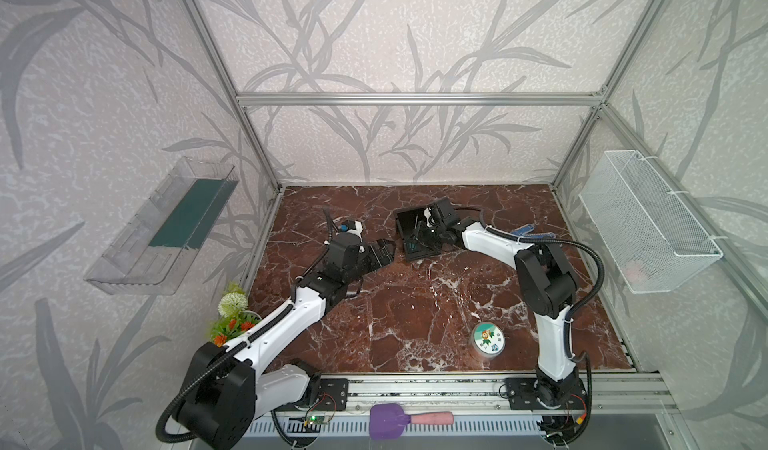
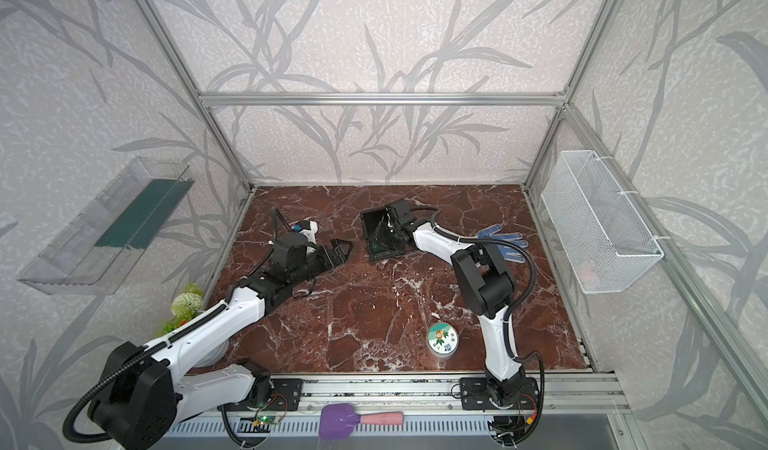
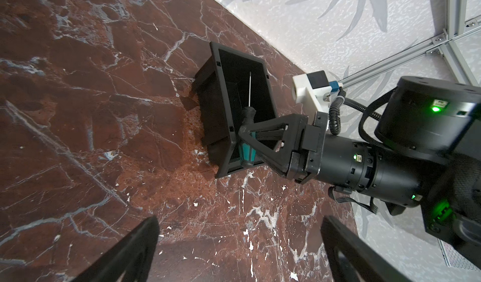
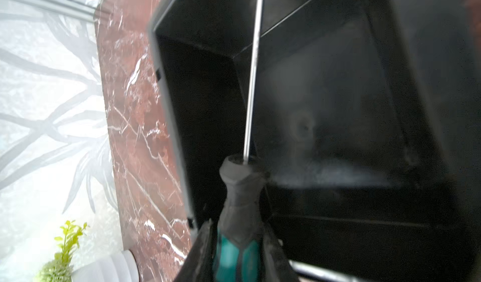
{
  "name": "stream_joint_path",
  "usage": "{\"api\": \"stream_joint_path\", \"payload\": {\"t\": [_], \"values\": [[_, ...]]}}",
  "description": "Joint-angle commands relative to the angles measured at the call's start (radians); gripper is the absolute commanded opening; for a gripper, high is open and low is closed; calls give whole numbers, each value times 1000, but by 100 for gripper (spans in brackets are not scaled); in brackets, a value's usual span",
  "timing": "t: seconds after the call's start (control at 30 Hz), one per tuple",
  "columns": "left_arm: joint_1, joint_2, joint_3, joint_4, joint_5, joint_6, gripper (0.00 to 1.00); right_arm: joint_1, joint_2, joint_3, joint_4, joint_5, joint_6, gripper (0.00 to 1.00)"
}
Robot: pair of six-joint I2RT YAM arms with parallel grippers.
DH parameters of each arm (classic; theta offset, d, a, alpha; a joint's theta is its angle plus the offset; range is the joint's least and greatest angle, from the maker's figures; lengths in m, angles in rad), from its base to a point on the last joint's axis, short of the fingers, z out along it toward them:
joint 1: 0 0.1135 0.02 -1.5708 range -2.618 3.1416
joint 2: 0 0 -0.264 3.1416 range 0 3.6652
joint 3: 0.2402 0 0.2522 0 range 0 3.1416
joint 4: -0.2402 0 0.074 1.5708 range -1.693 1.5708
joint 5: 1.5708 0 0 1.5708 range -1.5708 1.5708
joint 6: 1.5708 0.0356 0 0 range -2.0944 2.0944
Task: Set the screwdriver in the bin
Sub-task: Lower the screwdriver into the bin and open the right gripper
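The robot's right gripper will next lower the screwdriver toward the bottom of the bin and release it, with the screwdriver's stem pointing into the bin (image 1: 402, 222) and its handle still at the height of the bin's rim.
The black bin (image 1: 402, 222) (image 2: 366, 227) stands on the marble table toward the back, in both top views. My right gripper (image 1: 419, 236) (image 4: 238, 231) is shut on the screwdriver (image 4: 239, 202), clamping its teal-and-black handle. The thin metal shaft points into the bin (image 4: 338, 111). In the left wrist view the screwdriver (image 3: 246, 153) hangs at the bin's (image 3: 221, 90) near end, handle level with the rim. My left gripper (image 1: 388, 248) (image 3: 239, 223) is open with nothing between its fingers (image 3: 145, 236), just left of the bin and apart from it.
A round tin (image 1: 488, 339) with a flower picture sits at the front right. A blue dotted glove (image 2: 503, 240) lies behind the right arm. A purple-and-pink spatula (image 1: 399, 421) lies on the front rail. Plastic plant (image 1: 232, 315), clear tray (image 1: 158, 227) and mesh basket (image 1: 648, 227) line the sides.
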Motion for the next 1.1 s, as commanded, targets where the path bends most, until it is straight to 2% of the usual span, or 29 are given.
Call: {"api": "stream_joint_path", "payload": {"t": [0.0, 0.33, 0.6, 0.83, 1.07], "values": [[8, 9, -11, 37, 7, 1, 99, -8, 32, 46, 6, 4, 9, 14], [8, 12, -14, 36, 12, 0, 99, -10, 78, 55, 16, 24, 26, 15], [9, -4, -31, 38, -1, 0, 99, -11, 94, 71, 5, 33, 38, 32], [8, -5, -27, 36, 1, 3, 99, -11, 84, 98, -21, 45, 30, 37], [8, -19, -28, 23, 4, 6, 99, -9, 35, 93, -25, 29, 17, 37]]}}
